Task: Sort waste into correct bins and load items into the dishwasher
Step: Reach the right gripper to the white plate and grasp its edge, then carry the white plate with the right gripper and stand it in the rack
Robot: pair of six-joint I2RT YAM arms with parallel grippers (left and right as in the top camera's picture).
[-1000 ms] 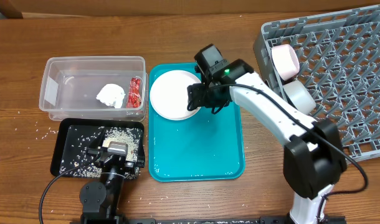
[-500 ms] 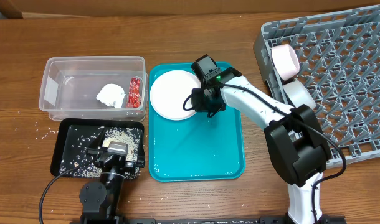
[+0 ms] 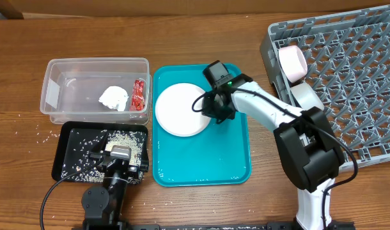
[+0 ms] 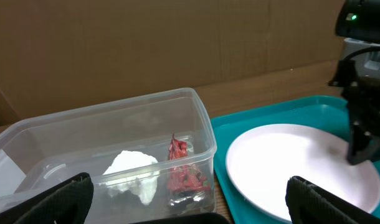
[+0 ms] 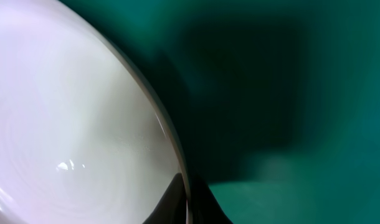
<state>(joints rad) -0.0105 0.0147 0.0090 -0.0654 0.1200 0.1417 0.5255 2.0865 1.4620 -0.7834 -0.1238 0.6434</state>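
Note:
The robot's right gripper is going to lift the plate next, tilt it upright and lower it into the grey dish rack beside the white dish.
The round white plate (image 3: pixel 179 110) lies at the far end of the teal tray (image 3: pixel 201 160). My right gripper (image 3: pixel 209 106) is shut on its right rim; in the right wrist view the dark fingertips (image 5: pixel 177 200) pinch the plate (image 5: pixel 71 112) edge from both sides. My left gripper (image 3: pixel 120 157) hangs open over the black tray (image 3: pixel 70 150), which holds rice grains (image 3: pixel 118 137). The clear tub (image 3: pixel 67 86) holds the white paper wad (image 3: pixel 114 98) and the red scrap (image 3: pixel 139 94). A white dish (image 3: pixel 292 62) and a bowl (image 3: pixel 307 97) stand in the grey dish rack (image 3: pixel 355 83).
Loose rice grains (image 3: pixel 45 131) lie scattered on the wooden table left of the black tray. The left wrist view shows the tub (image 4: pixel 115 134), the plate (image 4: pixel 289 165) and the right arm (image 4: pixel 364 118) at the right edge. A brown cardboard wall (image 4: pixel 177 43) stands behind the table.
My right gripper came down onto the plate's right rim and closed on it. The plate has shifted slightly toward the near side of the tray. The left arm has not moved.

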